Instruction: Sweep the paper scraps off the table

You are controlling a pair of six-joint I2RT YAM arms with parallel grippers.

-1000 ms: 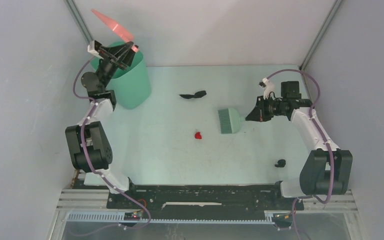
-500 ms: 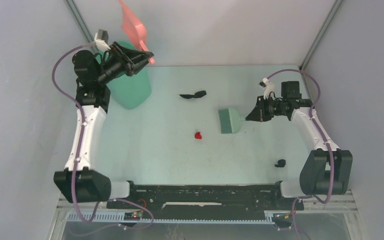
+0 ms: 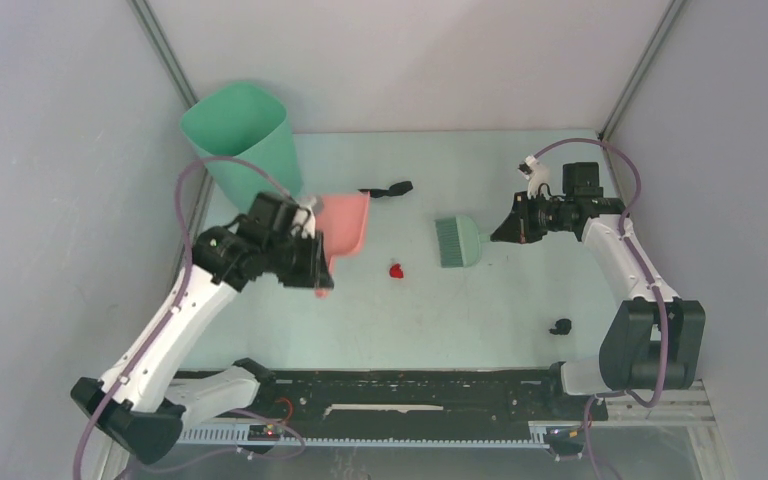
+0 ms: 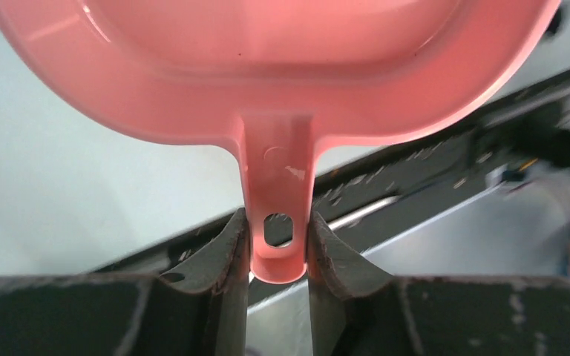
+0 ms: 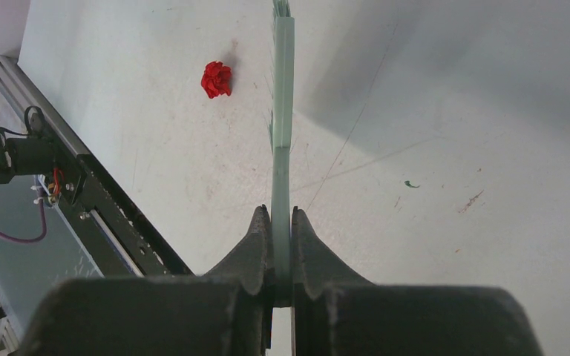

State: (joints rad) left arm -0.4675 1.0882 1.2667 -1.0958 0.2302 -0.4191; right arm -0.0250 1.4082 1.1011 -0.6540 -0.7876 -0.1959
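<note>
My left gripper will next carry the pink dustpan [image 3: 346, 221] down and back to the black bar, where empty table leaves room.
My left gripper [image 3: 317, 268] is shut on the handle of the pink dustpan [image 3: 346, 221], which is held well above the table [image 3: 430, 325] just right of the bin. The left wrist view shows the jaws [image 4: 278, 239] clamped on the dustpan handle [image 4: 277, 178]. My right gripper [image 3: 506, 231] is shut on the green hand brush [image 3: 457, 241], whose bristles hover above mid-table. The right wrist view shows the jaws [image 5: 281, 222] pinching the brush handle [image 5: 283, 111]. A red paper scrap [image 3: 397, 270] lies left of the brush and also shows in the right wrist view [image 5: 216, 79]. A black scrap [image 3: 385, 189] lies further back.
A tall green bin [image 3: 240, 140] stands at the back left corner. Another black scrap [image 3: 561, 326] lies near the right arm's base. Grey walls close in three sides of the table, and a black rail [image 3: 410, 390] runs along its near edge.
My left arm has swung down from above the bin toward the table, carrying the pink dustpan toward the red scrap. The right arm and brush have not moved.
</note>
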